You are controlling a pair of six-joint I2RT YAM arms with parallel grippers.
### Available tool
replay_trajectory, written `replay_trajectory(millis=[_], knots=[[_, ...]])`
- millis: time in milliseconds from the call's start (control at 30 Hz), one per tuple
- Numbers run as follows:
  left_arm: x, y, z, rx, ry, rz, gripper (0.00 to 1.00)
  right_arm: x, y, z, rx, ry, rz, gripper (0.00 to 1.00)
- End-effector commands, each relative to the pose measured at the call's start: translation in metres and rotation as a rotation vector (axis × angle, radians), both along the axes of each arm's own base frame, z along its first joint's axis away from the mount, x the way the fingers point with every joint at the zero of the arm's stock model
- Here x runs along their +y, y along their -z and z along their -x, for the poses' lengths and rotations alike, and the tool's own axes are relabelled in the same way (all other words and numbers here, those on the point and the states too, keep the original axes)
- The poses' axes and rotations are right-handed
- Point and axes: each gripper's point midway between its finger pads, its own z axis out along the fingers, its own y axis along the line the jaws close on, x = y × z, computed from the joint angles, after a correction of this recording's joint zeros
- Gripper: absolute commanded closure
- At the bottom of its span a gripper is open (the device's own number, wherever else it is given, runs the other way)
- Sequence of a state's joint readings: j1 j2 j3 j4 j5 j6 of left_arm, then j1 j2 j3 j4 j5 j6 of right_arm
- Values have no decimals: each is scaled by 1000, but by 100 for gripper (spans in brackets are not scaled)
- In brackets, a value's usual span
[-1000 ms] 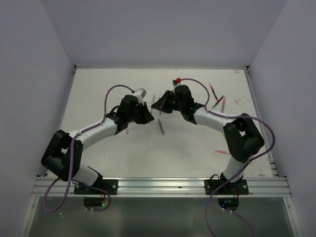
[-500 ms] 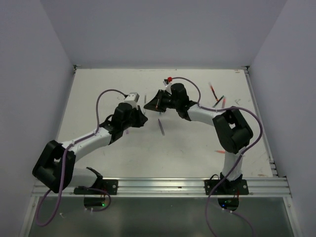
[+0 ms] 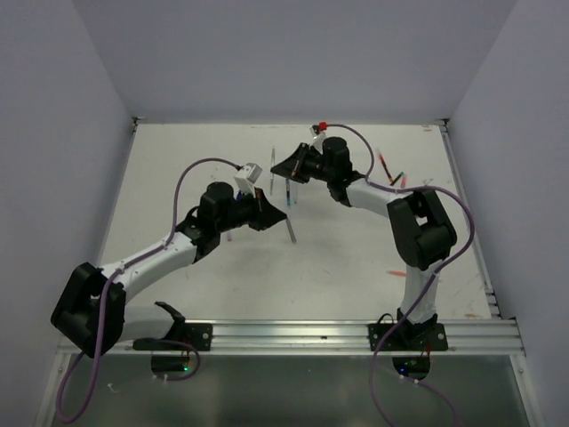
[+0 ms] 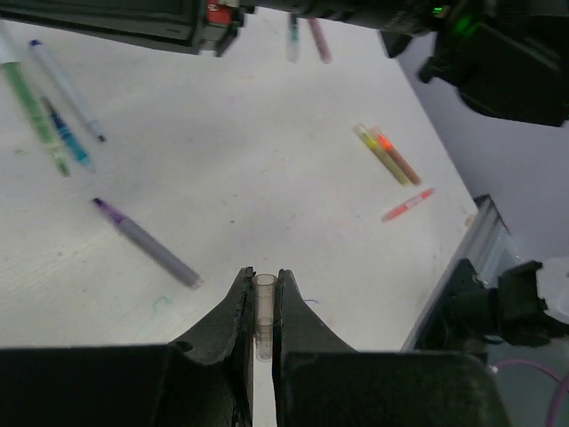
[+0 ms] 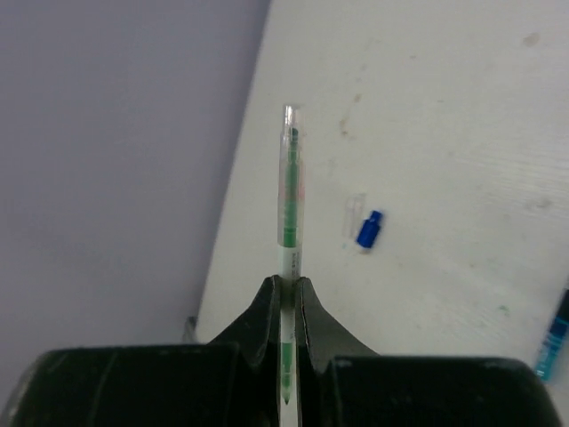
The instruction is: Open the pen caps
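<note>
The green pen's cap is off, so the robot's right gripper next needs to tilt down, lower the pen onto the bare table (image 3: 303, 190) beside the blue pen and release it.
My left gripper (image 4: 263, 277) is shut on a small clear pen cap (image 4: 263, 307), which stands upright between the fingertips, off any pen. My right gripper (image 5: 287, 283) is shut on a green pen (image 5: 289, 187) whose clear barrel sticks out past the fingers above the table. In the top view the left gripper (image 3: 272, 213) is at mid-table and the right gripper (image 3: 283, 168) sits farther back, apart from it. A blue pen cap (image 5: 369, 229) lies on the table beside a clear one (image 5: 353, 213).
A purple-grey pen (image 4: 147, 242) lies just ahead of the left gripper, with green (image 4: 31, 107), teal (image 4: 67, 142) and blue (image 4: 67, 78) pens to its left. Yellow and orange pens (image 4: 387, 153) and a red one (image 4: 407, 205) lie to the right. Walls ring the table (image 3: 178, 178).
The two grippers, close together a second ago, have drawn apart: the right one moved toward the back of the table with the pen, the left one swung right and nearer.
</note>
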State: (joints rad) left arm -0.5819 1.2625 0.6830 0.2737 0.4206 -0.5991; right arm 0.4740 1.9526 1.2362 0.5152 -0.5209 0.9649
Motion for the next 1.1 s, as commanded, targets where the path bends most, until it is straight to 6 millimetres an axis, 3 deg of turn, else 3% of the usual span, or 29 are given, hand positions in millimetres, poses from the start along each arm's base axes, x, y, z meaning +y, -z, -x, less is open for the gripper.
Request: replay_trajectory(millis=[0,33,100,167,233,300,367,400,433,600,800,1067], knots=[[37,31,-29,53,-224,-217,100,-33,8,-14,-9,142,268,100],[47,35,-40,52,-307,-256,100,-47,23,-14,33,188,357,100],[62,45,-44,90,-372,-328,100,-58,29,-17,22,206,450,100],[82,41,-71,69,-526,-425,100,-85,46,-18,50,250,629,100],[85,45,-78,73,-554,-457,100,-91,57,-14,84,245,675,100],[81,33,-95,61,-581,-467,100,-101,68,-18,103,251,727,100],[78,49,-108,88,-579,-527,100,-107,75,-19,134,235,749,100],[76,40,-119,80,-600,-537,100,-111,82,-20,147,229,768,100],[76,59,-124,111,-600,-588,100,-113,93,-18,173,215,792,100],[89,99,-147,209,-664,-726,100,-120,111,-25,193,181,828,100],[102,121,-161,207,-720,-822,100,-112,128,-31,209,123,812,100],[108,131,-170,202,-727,-875,100,-107,136,-32,219,98,799,100]])
